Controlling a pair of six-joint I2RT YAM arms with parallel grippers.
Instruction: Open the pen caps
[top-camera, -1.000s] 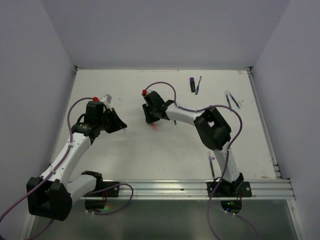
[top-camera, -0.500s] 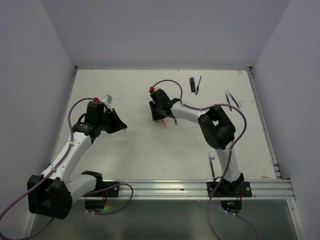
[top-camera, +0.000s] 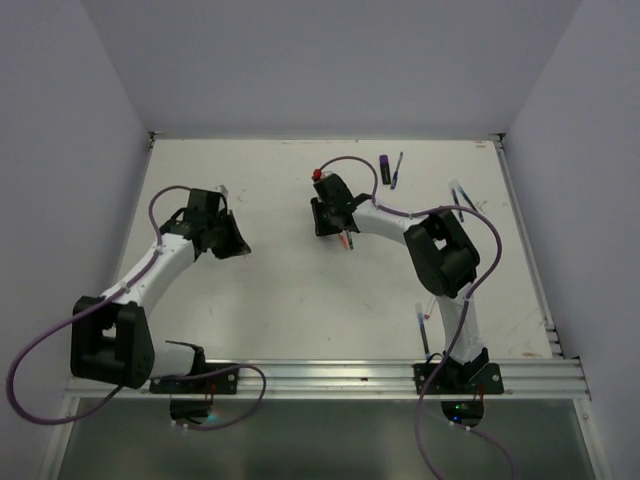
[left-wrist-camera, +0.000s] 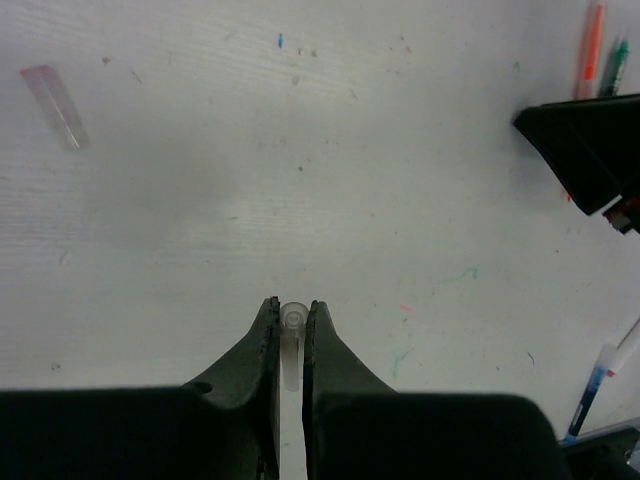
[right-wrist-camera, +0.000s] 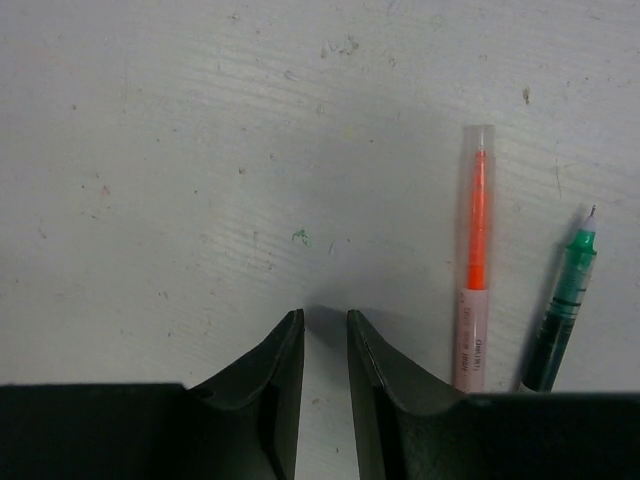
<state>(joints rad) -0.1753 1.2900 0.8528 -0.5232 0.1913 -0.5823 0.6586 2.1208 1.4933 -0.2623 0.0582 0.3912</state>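
Note:
The tabletop (left-wrist-camera: 103, 98) beside the second cap is bare, and it is below my left gripper and to the left in its wrist view. My left gripper needs to move across next, go down and release.
My left gripper (left-wrist-camera: 292, 304) is shut on a clear pen cap (left-wrist-camera: 293, 322), held well above the table; in the top view this gripper (top-camera: 238, 247) sits left of centre. A second clear cap (left-wrist-camera: 56, 104) lies on the table far to its left. My right gripper (right-wrist-camera: 325, 318) is narrowly open and empty, low over the table. A red-orange pen (right-wrist-camera: 476, 290) and a green pen (right-wrist-camera: 563, 300) with a bare tip lie just right of it. In the top view the right gripper (top-camera: 332, 230) is beside the red pen (top-camera: 346, 241).
A stubby purple marker (top-camera: 385, 168) and a blue pen (top-camera: 398, 170) lie at the back. More pens (top-camera: 465, 200) lie at the right, and two pens (top-camera: 424, 330) lie near the right arm's base. The right gripper's black body (left-wrist-camera: 590, 150) shows in the left wrist view.
The right gripper has moved right and toward the back, and the red pen shifted with it. The left arm has swung its wrist further back.

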